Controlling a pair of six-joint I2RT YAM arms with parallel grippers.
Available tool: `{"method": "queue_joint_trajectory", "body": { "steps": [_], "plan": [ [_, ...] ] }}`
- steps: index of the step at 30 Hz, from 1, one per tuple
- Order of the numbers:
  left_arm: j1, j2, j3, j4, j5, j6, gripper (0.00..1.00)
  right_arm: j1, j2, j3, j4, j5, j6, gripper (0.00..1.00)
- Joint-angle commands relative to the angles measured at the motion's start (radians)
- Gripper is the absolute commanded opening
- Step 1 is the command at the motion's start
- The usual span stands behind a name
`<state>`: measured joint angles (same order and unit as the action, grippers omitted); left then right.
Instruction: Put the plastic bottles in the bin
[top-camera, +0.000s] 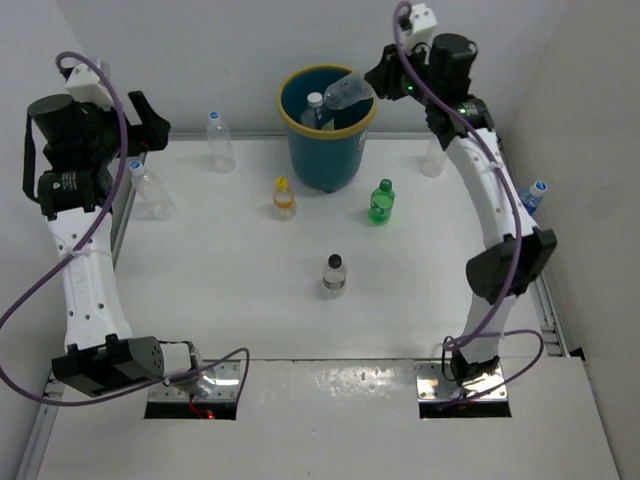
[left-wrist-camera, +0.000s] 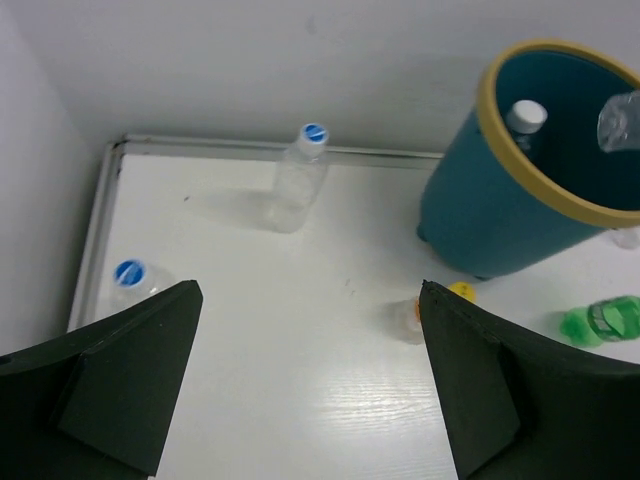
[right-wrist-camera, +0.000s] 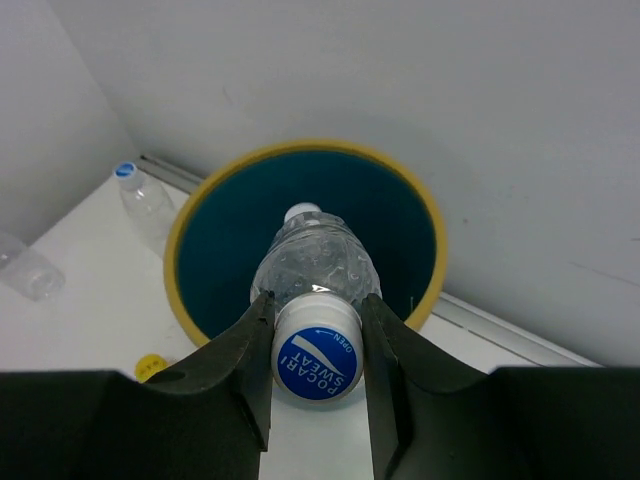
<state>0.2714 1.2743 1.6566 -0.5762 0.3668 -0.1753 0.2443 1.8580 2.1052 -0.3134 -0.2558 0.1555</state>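
Observation:
My left gripper, open fingers tilting downward, moves down next onto the blue cap of the clear bottle below it, because that bottle stands upright, cap uppermost.
The teal bin (top-camera: 300, 130) with a yellow rim stands at the back middle of the table. My right gripper (top-camera: 374, 85) is shut on the cap end of a clear blue-capped bottle (top-camera: 347, 93), which lies tilted over the bin's mouth. In the right wrist view the gripper (right-wrist-camera: 315, 300) clamps the bottle (right-wrist-camera: 315, 255) just behind its cap, above the bin (right-wrist-camera: 432, 235). A white-capped bottle (top-camera: 315, 105) rests inside the bin. My left gripper (top-camera: 150, 125) hangs open at the far left, and in its own view the gripper (left-wrist-camera: 310, 290) holds nothing.
Loose bottles stand about the table: a clear one (top-camera: 219, 140) at the back left, another (top-camera: 150, 188) below my left gripper, a yellow-capped one with an orange label (top-camera: 284, 198), a green one (top-camera: 381, 202), a black-capped one (top-camera: 334, 275) in the middle, a clear one (top-camera: 432, 158) and a blue-capped one (top-camera: 533, 195) near the right arm.

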Motion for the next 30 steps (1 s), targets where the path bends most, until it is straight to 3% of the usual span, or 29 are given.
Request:
{"method": "queue_joint_trajectory", "body": {
  "steps": [1, 4, 5, 7, 8, 9, 11, 12, 19, 30],
  "plan": [
    [0.096, -0.032, 0.060, -0.053, -0.031, -0.033, 0.97, 0.036, 0.041, 0.044, 0.092, 0.067, -0.060, 0.00],
    [0.162, -0.032, 0.080, -0.126, -0.016, -0.024, 0.97, 0.061, 0.089, 0.039, 0.085, 0.108, -0.111, 0.00],
    [0.176, -0.032, 0.080, -0.161, -0.005, -0.024, 0.97, 0.064, 0.108, 0.044, 0.073, 0.118, -0.112, 0.07],
    [0.205, -0.032, 0.057, -0.188, 0.013, 0.005, 0.97, 0.084, 0.139, 0.055, 0.043, 0.139, -0.148, 0.27],
    [0.233, -0.032, 0.045, -0.201, 0.036, 0.016, 0.97, 0.095, 0.150, 0.056, 0.027, 0.151, -0.148, 0.53],
    [0.247, -0.032, 0.031, -0.202, 0.050, 0.028, 0.99, 0.102, 0.156, 0.056, 0.017, 0.150, -0.146, 0.67],
    [0.285, -0.018, -0.001, -0.212, 0.072, 0.074, 0.99, 0.113, 0.153, 0.050, -0.007, 0.150, -0.146, 0.90],
    [0.299, -0.007, -0.012, -0.212, 0.081, 0.085, 0.99, 0.118, 0.133, 0.041, -0.013, 0.118, -0.128, 0.94],
    [0.319, 0.088, -0.139, -0.102, 0.189, 0.177, 1.00, 0.133, -0.065, -0.172, -0.056, 0.021, -0.033, 0.98],
    [0.238, 0.267, -0.215, 0.257, 0.023, 0.148, 1.00, 0.018, -0.365, -0.448, -0.231, -0.049, -0.048, 0.98]
  ]
}}
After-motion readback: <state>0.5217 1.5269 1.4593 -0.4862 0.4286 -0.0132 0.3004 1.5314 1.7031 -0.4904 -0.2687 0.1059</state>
